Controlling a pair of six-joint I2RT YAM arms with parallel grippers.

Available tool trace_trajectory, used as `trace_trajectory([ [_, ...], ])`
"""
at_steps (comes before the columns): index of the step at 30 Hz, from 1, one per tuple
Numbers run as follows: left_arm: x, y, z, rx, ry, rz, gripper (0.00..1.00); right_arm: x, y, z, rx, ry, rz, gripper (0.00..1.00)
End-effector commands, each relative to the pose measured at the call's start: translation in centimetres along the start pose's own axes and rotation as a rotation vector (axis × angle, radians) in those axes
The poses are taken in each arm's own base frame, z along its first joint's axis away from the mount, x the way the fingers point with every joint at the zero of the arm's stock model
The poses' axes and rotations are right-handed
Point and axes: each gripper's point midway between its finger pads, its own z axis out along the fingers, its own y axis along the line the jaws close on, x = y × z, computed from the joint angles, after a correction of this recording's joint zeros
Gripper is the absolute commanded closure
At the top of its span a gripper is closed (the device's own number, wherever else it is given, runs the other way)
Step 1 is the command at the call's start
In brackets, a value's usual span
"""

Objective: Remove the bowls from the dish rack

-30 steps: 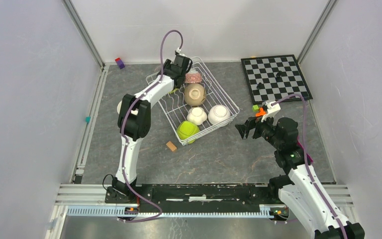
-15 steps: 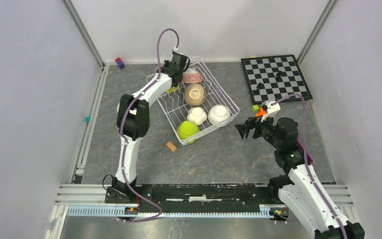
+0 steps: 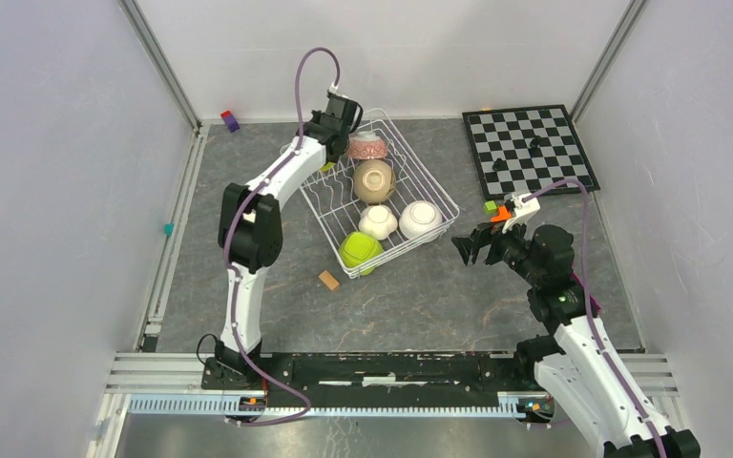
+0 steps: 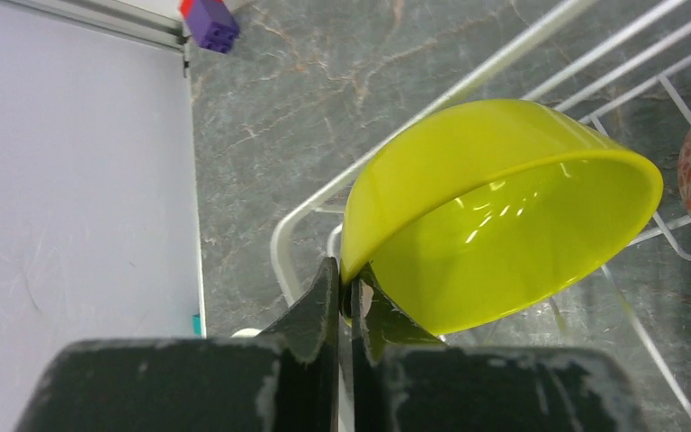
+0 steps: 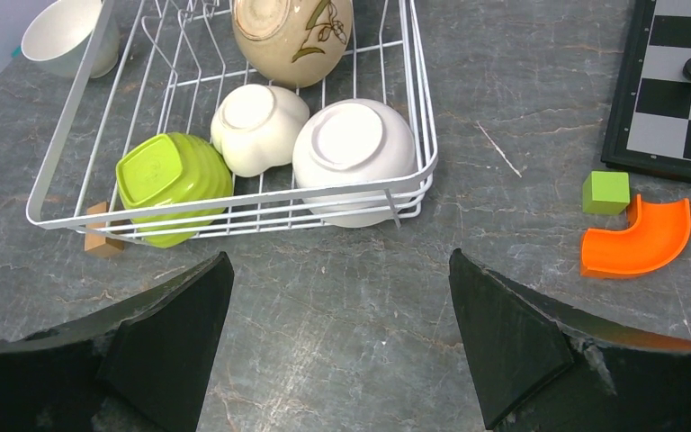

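I should next bring my left gripper back and down to clear tabletop by the unracked white bowl, below it and to its left in the top view.
My left gripper (image 4: pixel 346 281) is shut on the rim of a lime green bowl (image 4: pixel 495 225), which tilts over the far left corner of the white wire dish rack (image 3: pixel 403 244). My left arm (image 3: pixel 286 172) hides that bowl in the top view. In the rack are a red-patterned bowl (image 3: pixel 367 146), a tan bowl with a leaf motif (image 3: pixel 374 179), a squarish white bowl (image 3: pixel 378 221), a round white bowl (image 3: pixel 420 218) and a ribbed lime green bowl (image 3: pixel 359 251). Another white bowl (image 5: pixel 63 36) stands on the table outside the rack. My right gripper (image 5: pixel 339 256) hangs open over the table, near the rack's front corner.
A chessboard (image 3: pixel 530 148) with a few pieces lies at the back right. A green cube (image 5: pixel 605 191) and an orange curved piece (image 5: pixel 639 238) sit in front of it. A wooden block (image 3: pixel 328 280) lies by the rack's near corner and a purple block (image 3: pixel 231 120) at the back left wall.
My left gripper has closed onto the lime green bowl's rim and risen slightly. The right arm has not moved.
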Motion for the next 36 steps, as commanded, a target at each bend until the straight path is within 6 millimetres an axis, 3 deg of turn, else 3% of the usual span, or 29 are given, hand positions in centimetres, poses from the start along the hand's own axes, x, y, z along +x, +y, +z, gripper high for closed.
trace_trajectory([
  [1, -4.7, 7.4, -6.0, -0.084, -0.151, -0.227, 0.98, -3.3, 0.9, -0.5, -0.025, -0.091, -0.016, 0.04],
  [9, -3.7, 10.0, -8.8, -0.097, -0.158, -0.312, 0.98, -3.4, 1.2, -0.9, -0.029, -0.101, -0.014, 0.04],
  [16, 0.0, 11.9, -12.2, -0.076, -0.146, -0.408, 0.98, -3.3, 1.1, -1.4, -0.019, -0.103, -0.025, 0.03],
  [20, 3.1, 13.7, -14.2, -0.104, -0.126, -0.488, 0.98, -3.1, 1.1, -1.5, -0.018, -0.1, -0.026, 0.03],
  [25, 8.0, 14.0, -15.8, -0.086, -0.06, -0.6, 0.98, -3.0, 1.3, -1.5, -0.035, -0.104, -0.017, 0.03],
  [36, 18.5, 10.0, -17.5, 0.136, 0.15, -1.002, 0.98, -1.8, 1.8, -1.4, -0.064, -0.081, 0.004, 0.03],
])
